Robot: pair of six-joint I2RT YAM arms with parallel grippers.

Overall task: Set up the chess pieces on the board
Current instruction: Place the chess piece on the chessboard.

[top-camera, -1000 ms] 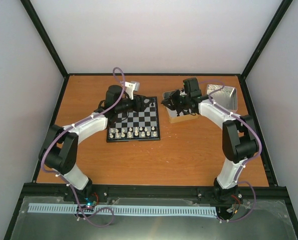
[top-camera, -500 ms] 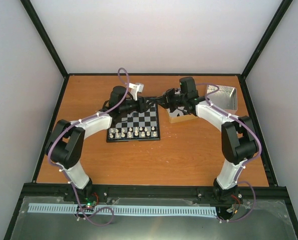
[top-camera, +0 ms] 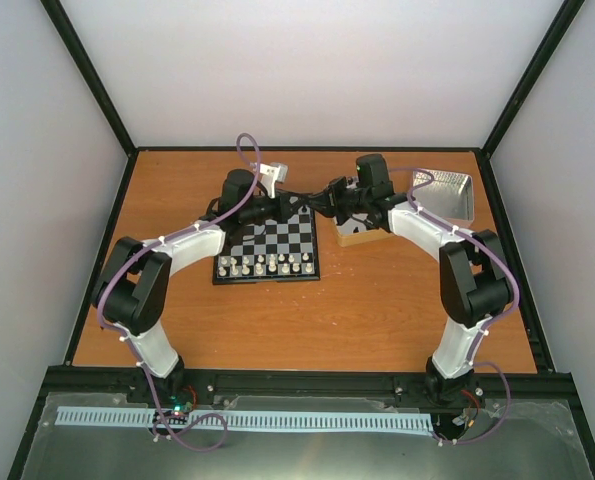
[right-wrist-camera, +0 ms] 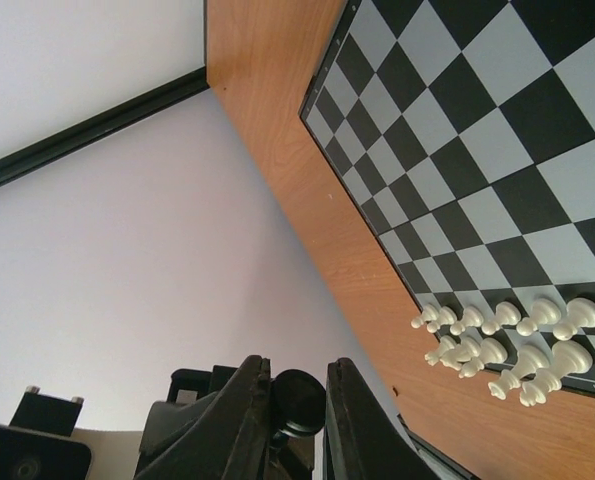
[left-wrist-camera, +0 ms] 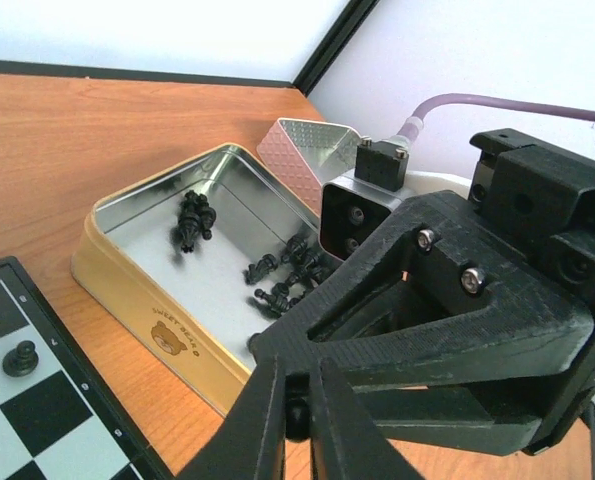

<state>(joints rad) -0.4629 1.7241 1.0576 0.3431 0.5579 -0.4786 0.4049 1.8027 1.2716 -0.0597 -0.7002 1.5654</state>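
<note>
The left gripper tilts downward and lowers onto the dark square beside the standing black pawn next, since that pawn is alone in its row.
Above the far right corner of the board, my left gripper and right gripper meet tip to tip. In the left wrist view my left gripper is shut on the small round end of a black chess piece. The right wrist view shows the same piece's round base between the fingers of my right gripper, which is shut on it. One black pawn stands on the board. More black pieces lie in the gold tin.
White pieces fill the board's two near rows. The gold tin stands right of the board, and an empty pink and silver box stands farther right at the back. Black frame posts border the table.
The two grippers came together over the board's far right corner. My left gripper closed on the black piece that the right gripper holds.
</note>
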